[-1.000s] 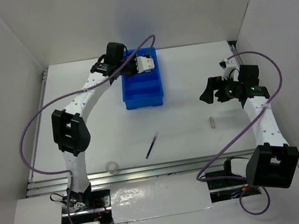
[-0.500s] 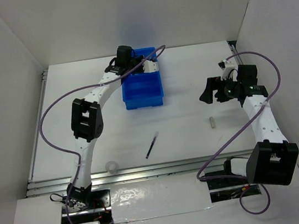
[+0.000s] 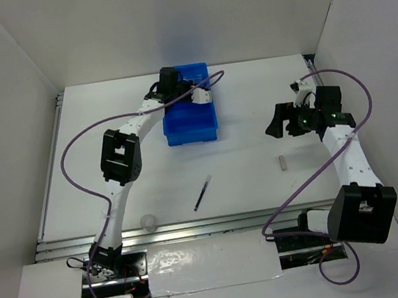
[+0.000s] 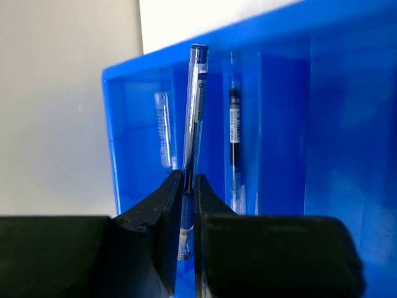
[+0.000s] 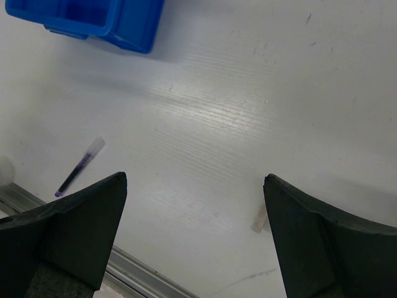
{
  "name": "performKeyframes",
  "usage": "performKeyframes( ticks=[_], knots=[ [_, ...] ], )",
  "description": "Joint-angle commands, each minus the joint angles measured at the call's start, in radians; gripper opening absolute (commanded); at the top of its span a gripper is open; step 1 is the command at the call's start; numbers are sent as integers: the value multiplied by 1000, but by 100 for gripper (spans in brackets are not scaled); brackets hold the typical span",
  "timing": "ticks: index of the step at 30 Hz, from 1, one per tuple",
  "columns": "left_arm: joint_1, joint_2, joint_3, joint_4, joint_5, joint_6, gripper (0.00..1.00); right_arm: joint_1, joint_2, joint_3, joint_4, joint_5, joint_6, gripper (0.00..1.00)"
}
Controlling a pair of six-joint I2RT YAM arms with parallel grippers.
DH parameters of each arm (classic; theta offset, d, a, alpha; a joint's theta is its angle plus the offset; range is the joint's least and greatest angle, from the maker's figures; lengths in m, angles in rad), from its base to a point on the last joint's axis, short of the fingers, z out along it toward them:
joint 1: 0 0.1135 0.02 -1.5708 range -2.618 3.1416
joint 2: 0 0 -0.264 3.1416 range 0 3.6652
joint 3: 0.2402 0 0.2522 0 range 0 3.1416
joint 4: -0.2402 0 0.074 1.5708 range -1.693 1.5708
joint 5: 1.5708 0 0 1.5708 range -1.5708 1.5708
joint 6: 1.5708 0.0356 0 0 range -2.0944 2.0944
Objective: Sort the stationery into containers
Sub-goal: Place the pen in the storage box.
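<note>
I will next lower my left gripper slightly and let go of the clear blue-capped pen (image 4: 197,105), already lined up lengthwise, as the tray's section holding a black-banded pen (image 4: 235,143) is below the gripper.
The blue tray (image 3: 193,125) stands at the far middle of the table. My left gripper (image 3: 204,95) hangs over its far part. In the left wrist view the left gripper (image 4: 184,186) is shut on a clear blue-capped pen (image 4: 197,105), held lengthwise over a compartment of the tray (image 4: 282,124). Two pens (image 4: 232,139) lie in the neighbouring compartments. My right gripper (image 3: 278,123) is open and empty above the table's right side. A dark-blue pen (image 3: 202,194), a clear tape ring (image 3: 148,222) and a white eraser stub (image 3: 282,162) lie on the table.
White walls close in the table on three sides. A metal rail (image 3: 195,227) runs along the near edge. In the right wrist view the gripper (image 5: 195,180) is wide open, with the dark-blue pen (image 5: 80,166), the eraser stub (image 5: 259,220) and the tray corner (image 5: 93,18) below.
My left arm has swung its elbow up and inward, and its gripper has shifted slightly right and nearer over the tray. The right arm has hardly moved.
</note>
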Motion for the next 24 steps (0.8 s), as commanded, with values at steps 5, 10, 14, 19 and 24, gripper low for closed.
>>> performKeyframes(
  ticks=[5,10,14,19,24],
  knots=[
    [18,56,76,28,-15,9,14,10,2,39,25,1,4,97],
    [23,54,64,27,-27,-8,26,12,9,41,27,1,4,97],
    [25,45,60,19,-27,-19,45,15,12,46,30,0,10,96],
    [25,16,48,30,-15,-40,50,15,6,43,28,0,12,97],
    [26,-117,-18,62,52,-143,48,15,-11,44,28,0,15,96]
  ],
)
